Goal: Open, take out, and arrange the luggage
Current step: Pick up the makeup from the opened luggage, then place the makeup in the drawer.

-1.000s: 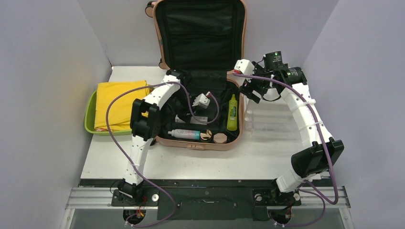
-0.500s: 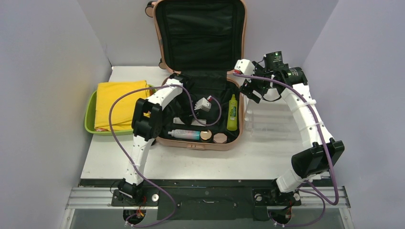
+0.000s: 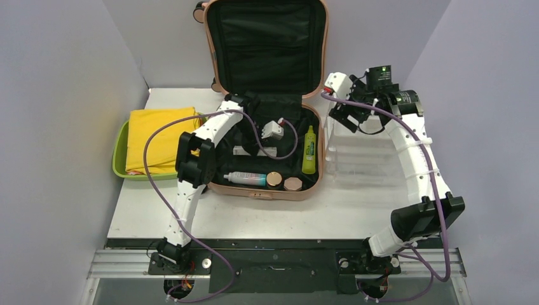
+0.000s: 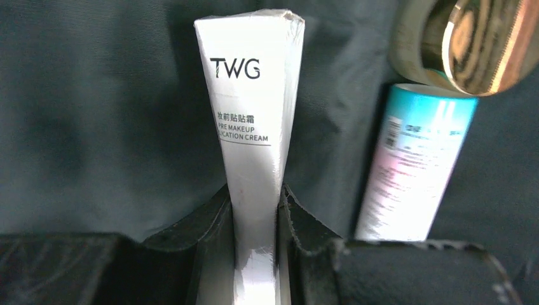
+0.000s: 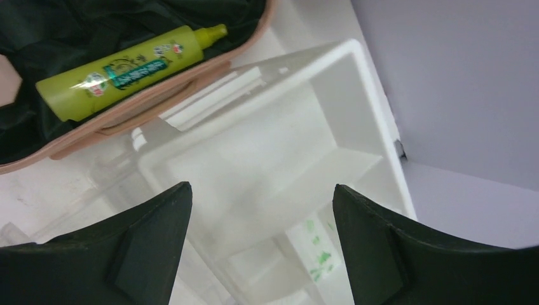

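My left gripper will raise the white box past the bottle next and let it go inside the empty clear drawer point(image 3: 370, 165), because the drawer is to the right of my left gripper in the top view.
The salmon-pink luggage point(image 3: 254, 191) lies open, its black-lined lid point(image 3: 267, 44) upright against the back wall. My left gripper point(image 3: 254, 148) reaches down into its lower half. In the left wrist view this gripper point(image 4: 254, 194) is shut on a white TWG cream box point(image 4: 251, 114), with a finger pressed against each side. Beside the box lie a pink-and-blue tube point(image 4: 413, 171) and a gold-lidded jar point(image 4: 470, 38). A lime-green bottle point(image 3: 309, 150) rests along the right inner wall. My right gripper point(image 3: 340, 117) hangs open and empty point(image 5: 260, 190) outside the luggage.
A white drawer organizer point(image 3: 362, 159) stands right of the luggage, below the right gripper point(image 5: 279, 146). A lime-green tub point(image 3: 119, 152) holding a folded yellow towel point(image 3: 159, 136) sits at the left. Grey walls close in on both sides and the back.
My left gripper has sunk onto the white cream box and closed on it. The right arm has swung a little rightward and back, over the organizer, still open.
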Available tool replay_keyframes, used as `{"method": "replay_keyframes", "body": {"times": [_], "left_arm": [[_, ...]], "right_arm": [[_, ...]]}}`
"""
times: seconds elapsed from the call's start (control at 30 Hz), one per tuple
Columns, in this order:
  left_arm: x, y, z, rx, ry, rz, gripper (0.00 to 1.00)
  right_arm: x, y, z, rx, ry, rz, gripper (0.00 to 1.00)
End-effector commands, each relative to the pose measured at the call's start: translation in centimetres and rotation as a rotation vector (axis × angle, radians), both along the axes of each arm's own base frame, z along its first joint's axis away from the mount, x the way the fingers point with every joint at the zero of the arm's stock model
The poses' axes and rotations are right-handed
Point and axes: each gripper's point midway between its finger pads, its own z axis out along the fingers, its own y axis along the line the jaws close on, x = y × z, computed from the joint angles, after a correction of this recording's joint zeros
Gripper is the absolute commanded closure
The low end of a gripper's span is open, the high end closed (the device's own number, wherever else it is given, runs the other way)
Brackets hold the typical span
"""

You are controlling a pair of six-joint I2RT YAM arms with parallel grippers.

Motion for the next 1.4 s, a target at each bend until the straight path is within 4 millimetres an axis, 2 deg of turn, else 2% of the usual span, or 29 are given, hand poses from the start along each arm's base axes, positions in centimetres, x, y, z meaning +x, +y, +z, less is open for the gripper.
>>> {"method": "replay_keyframes", "body": {"times": [0.0, 0.1, 0.13, 0.23, 0.33, 0.37, 0.4, 0.43, 0.47, 0.63, 0.77, 0.9, 1.03, 1.1, 1.23, 1.27, 1.37], "left_arm": [[5.6, -1.7, 7.7, -0.109, -0.273, 0.077, 0.84], [7.3, -2.2, 11.1, -0.146, -0.362, 0.146, 0.83], [8.1, -2.5, 12.8, -0.171, -0.417, 0.159, 0.83], [9.6, -3.3, 16.2, -0.223, -0.523, 0.224, 0.83], [10.5, -5.4, 20.7, -0.332, -0.631, 0.255, 0.83], [10.2, -6.1, 21.5, -0.368, -0.628, 0.270, 0.83], [10.1, -7.2, 23.2, -0.418, -0.660, 0.264, 0.83], [9.6, -8.1, 24.1, -0.460, -0.650, 0.264, 0.83], [9.1, -9.4, 25.7, -0.511, -0.674, 0.246, 0.83], [4.9, -15.5, 30.0, -0.709, -0.689, 0.126, 0.83], [1.5, -19.9, 32.4, -0.854, -0.635, 0.055, 0.83], [-1.3, -22.9, 34.5, -1.001, -0.539, 0.010, 0.83], [-4.3, -25.3, 35.6, -1.110, -0.460, -0.032, 0.83], [-6.0, -26.3, 35.9, -1.153, -0.421, -0.055, 0.83], [-8.8, -28.0, 35.3, -1.178, -0.365, -0.093, 0.83], [-9.2, -28.3, 34.6, -1.172, -0.343, -0.093, 0.83], [-10.7, -29.5, 34.7, -1.210, -0.308, -0.109, 0.83]], "right_arm": [[1.0, -3.5, 6.5, 0.011, -0.218, -0.141, 0.23], [1.6, -6.3, 8.2, 0.016, -0.283, -0.263, 0.23], [1.9, -7.1, 9.2, 0.016, -0.328, -0.304, 0.23], [1.9, -9.8, 10.5, 0.037, -0.382, -0.433, 0.23], [1.7, -11.9, 11.8, 0.042, -0.447, -0.540, 0.23], [1.6, -12.5, 12.2, 0.034, -0.465, -0.568, 0.23], [1.4, -12.8, 12.2, 0.034, -0.472, -0.584, 0.23], [1.1, -14.1, 12.6, 0.024, -0.490, -0.630, 0.23], [0.8, -14.5, 12.5, 0.026, -0.492, -0.650, 0.23], [-0.3, -17.4, 12.6, 0.043, -0.514, -0.764, 0.22], [-1.5, -18.8, 12.7, 0.054, -0.525, -0.813, 0.22], [-2.8, -20.2, 12.4, 0.038, -0.536, -0.867, 0.22], [-3.8, -21.3, 11.8, 0.036, -0.538, -0.909, 0.22], [-4.3, -21.5, 11.4, 0.028, -0.542, -0.913, 0.22], [-5.8, -22.6, 12.0, 0.003, -0.600, -0.967, 0.21], [-6.2, -23.1, 12.3, -0.003, -0.619, -0.996, 0.20], [-7.2, -24.3, 12.6, 0.008, -0.641, -1.058, 0.20]]}}
